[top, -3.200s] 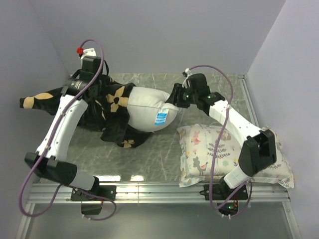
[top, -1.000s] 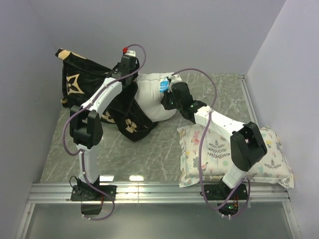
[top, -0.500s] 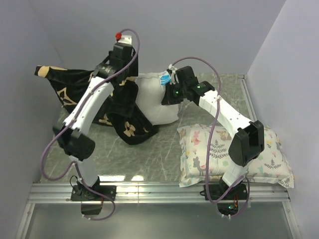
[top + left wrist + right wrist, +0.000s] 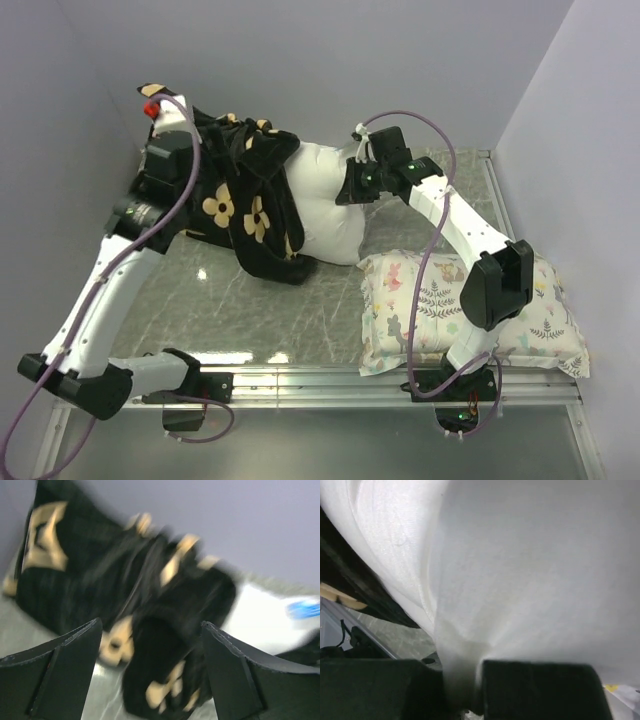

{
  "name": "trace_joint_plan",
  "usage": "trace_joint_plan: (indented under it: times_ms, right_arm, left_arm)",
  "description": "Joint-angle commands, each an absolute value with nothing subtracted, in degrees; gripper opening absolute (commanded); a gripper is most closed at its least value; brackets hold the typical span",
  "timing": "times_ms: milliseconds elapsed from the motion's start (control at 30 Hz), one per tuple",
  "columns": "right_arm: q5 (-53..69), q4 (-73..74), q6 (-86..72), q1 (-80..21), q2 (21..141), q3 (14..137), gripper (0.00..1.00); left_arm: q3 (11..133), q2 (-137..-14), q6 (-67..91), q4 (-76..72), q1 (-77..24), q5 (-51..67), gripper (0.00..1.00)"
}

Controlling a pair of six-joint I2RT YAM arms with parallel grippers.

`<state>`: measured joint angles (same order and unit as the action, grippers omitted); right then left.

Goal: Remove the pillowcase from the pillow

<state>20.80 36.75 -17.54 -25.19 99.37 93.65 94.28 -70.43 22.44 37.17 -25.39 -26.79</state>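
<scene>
The open left gripper moves down onto the flowered pillowcase edge (image 4: 111,639) farthest from the white pillow next and closes on it, since that edge lies below the gripper.
The black pillowcase (image 4: 240,210) with tan flowers lies bunched over the left end of the white pillow (image 4: 325,200) at the back of the table. My left gripper (image 4: 192,160) hovers just left of it, open, with nothing between its fingers. In the blurred left wrist view the pillowcase (image 4: 150,595) lies beyond the gripper (image 4: 151,625). My right gripper (image 4: 350,185) is shut on the pillow's right end. The right wrist view shows a fold of the white pillow (image 4: 520,570) pinched in the gripper (image 4: 462,680).
A smaller white pillow (image 4: 470,310) with a pastel animal-and-plant print lies at the front right under the right arm. Grey walls close in the back and both sides. A metal rail (image 4: 320,385) runs along the near edge.
My left gripper has opened, let go of the pillowcase and swung left. The pillowcase, stretched up to the left before, now slumps over the pillow's left end. The right gripper keeps its hold.
</scene>
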Motion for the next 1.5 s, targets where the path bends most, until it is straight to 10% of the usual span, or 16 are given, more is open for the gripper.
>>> trace_joint_plan:
  times_ms: [0, 400, 933, 1033, 1233, 1467]
  right_arm:
    - [19.52, 36.21, -15.83, -23.91, 99.49, 95.71, 0.0]
    - [16.78, 34.72, -14.85, -23.73, 97.3, 87.55, 0.0]
    - [18.11, 31.64, -16.7, -23.64, 97.3, 86.22, 0.0]
    - [17.84, 31.82, -16.96, -23.82, 96.86, 86.57, 0.0]
    - [14.86, 32.43, -17.31, -23.64, 94.92, 87.36, 0.0]
    - [9.15, 38.13, -17.66, -22.51, 91.15, 93.94, 0.0]
  left_arm:
    - [84.04, -70.76, 28.03, 34.73, -21.46, -23.13, 0.86]
    - [80.77, -79.62, 28.04, 27.43, -3.36, -1.17, 0.87]
    - [72.69, -86.12, 24.87, 21.36, -3.25, 9.77, 0.85]
    - [72.69, -87.62, 25.31, 21.27, -3.16, 7.48, 0.76]
    - [73.03, -88.5, 26.98, 21.88, -3.25, 0.98, 0.0]
    - [75.68, -82.64, 32.25, 27.96, 7.01, -12.4, 0.0]
